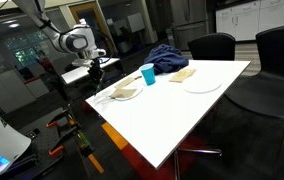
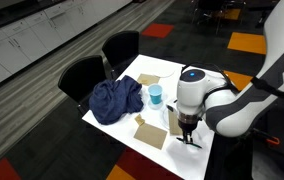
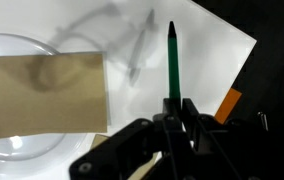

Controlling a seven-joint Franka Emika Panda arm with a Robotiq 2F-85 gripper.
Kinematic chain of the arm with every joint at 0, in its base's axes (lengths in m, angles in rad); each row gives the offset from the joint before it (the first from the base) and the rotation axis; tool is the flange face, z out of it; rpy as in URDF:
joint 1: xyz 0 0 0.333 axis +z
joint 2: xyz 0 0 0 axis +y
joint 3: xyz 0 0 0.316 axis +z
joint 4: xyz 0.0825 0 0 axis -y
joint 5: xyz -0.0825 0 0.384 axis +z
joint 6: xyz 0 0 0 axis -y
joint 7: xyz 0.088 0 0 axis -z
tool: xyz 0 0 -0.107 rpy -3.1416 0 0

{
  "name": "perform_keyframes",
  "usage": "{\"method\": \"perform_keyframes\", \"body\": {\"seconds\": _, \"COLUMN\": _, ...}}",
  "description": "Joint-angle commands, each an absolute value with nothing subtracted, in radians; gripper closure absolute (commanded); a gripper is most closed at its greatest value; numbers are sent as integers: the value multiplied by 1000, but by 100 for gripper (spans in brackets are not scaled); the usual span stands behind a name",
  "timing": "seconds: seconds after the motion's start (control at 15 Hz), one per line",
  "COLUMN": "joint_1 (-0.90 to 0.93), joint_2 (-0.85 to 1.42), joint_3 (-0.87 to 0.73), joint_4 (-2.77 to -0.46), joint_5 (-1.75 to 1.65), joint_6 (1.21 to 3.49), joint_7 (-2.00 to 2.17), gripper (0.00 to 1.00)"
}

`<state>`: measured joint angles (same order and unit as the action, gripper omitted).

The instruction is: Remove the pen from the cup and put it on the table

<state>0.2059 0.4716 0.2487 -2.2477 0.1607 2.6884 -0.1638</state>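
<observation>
I should next carry the green pen down onto the bare table between the napkin and the table's edge with my gripper, since the pen's shadow lies apart.
A blue cup (image 1: 148, 73) stands on the white table (image 1: 197, 105), next to a dark blue cloth; it also shows in an exterior view (image 2: 156, 94). My gripper (image 3: 174, 112) is shut on a green pen (image 3: 172, 60), which points away from the jaws over the table top. In the exterior views the gripper (image 2: 188, 127) hangs low over one end of the table, well away from the cup. The pen is in the jaws there, too.
A clear plate (image 3: 12, 150) with a brown paper napkin (image 3: 42, 90) lies beside the gripper. A second napkin (image 2: 148, 76), a dark blue cloth (image 2: 115, 98) and a white plate (image 1: 202, 84) are on the table. Black chairs (image 2: 122, 48) stand behind it.
</observation>
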Motion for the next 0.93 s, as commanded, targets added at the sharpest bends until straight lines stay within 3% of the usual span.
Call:
{"method": "perform_keyframes", "body": {"seconds": 0.0, "joint_1": 227, "joint_2": 532, "joint_3": 234, "joint_4": -2194, "joint_5": 107, "joint_6": 2683, "joint_7": -99, "gripper": 97}}
{"method": "perform_keyframes", "body": {"seconds": 0.53, "joint_1": 250, "joint_2": 612, "joint_3": 212, "joint_4": -2131, "joint_5": 51, "joint_6": 2670, "joint_7": -47, "gripper": 96}}
{"method": "perform_keyframes", "body": {"seconds": 0.67, "joint_1": 257, "joint_2": 621, "joint_3": 206, "joint_4": -2124, "joint_5": 39, "joint_6": 2668, "joint_7": -45, "gripper": 61}}
{"method": "perform_keyframes", "body": {"seconds": 0.87, "joint_1": 263, "joint_2": 626, "joint_3": 203, "joint_4": -2118, "joint_5": 31, "joint_6": 2665, "joint_7": -41, "gripper": 39}}
